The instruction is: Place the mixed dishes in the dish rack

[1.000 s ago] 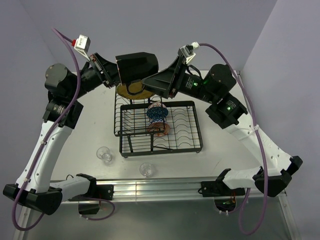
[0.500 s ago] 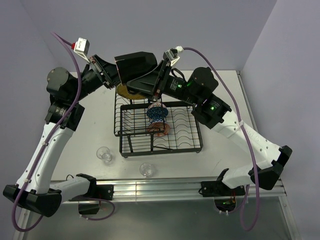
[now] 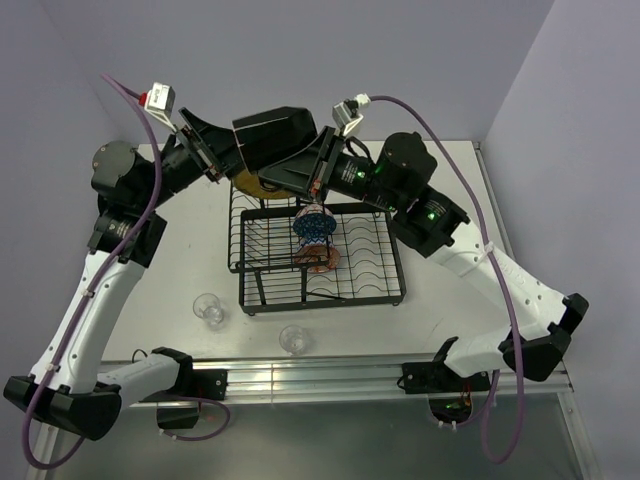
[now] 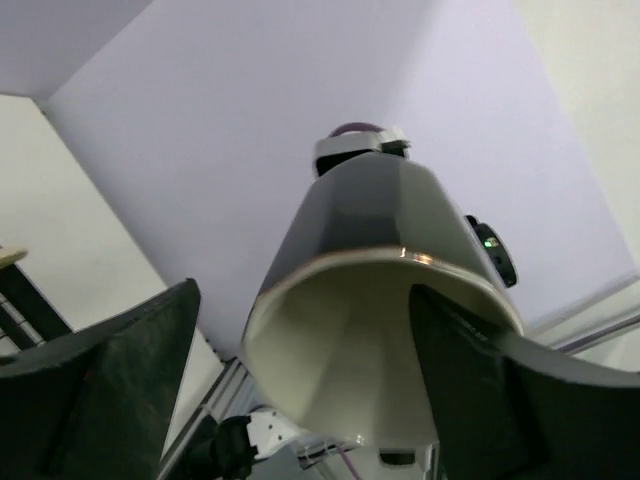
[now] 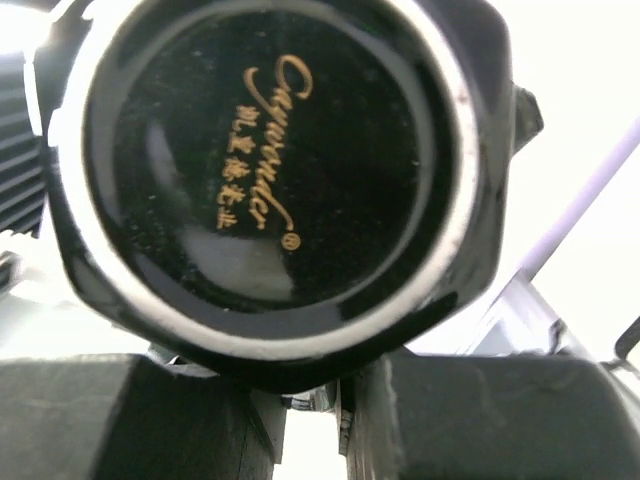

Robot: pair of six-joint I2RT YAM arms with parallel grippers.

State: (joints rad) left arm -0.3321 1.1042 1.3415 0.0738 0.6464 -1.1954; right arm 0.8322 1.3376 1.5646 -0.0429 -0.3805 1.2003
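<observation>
My right gripper should next turn the black mug (image 3: 272, 135) upside down, lower it onto the rack's wires in the empty spot beside the blue bowl and release it.
The black mug (image 3: 272, 135) hangs on its side above the back of the dish rack (image 3: 370, 272), between both grippers. In the left wrist view its cream inside (image 4: 340, 350) faces me; my left gripper (image 4: 300, 375) is open, one finger (image 4: 480, 390) inside the mug, the other (image 4: 110, 390) well clear of its wall. My right gripper (image 5: 315, 420) is closed narrowly under the mug's base (image 5: 260, 170), which bears gold lettering. The yellow plate (image 3: 262, 185), blue bowl (image 3: 314, 225) and orange-red bowl (image 3: 322, 258) stand in the rack.
Two clear glass cups (image 3: 209, 308) (image 3: 292, 339) stand on the white table in front of the rack, near the arm bases. Both arms arch over the rack's back half. Walls close in behind and at the sides.
The right arm swung left to meet the mug and its jaws closed. The left gripper's jaws opened away from the mug's wall.
</observation>
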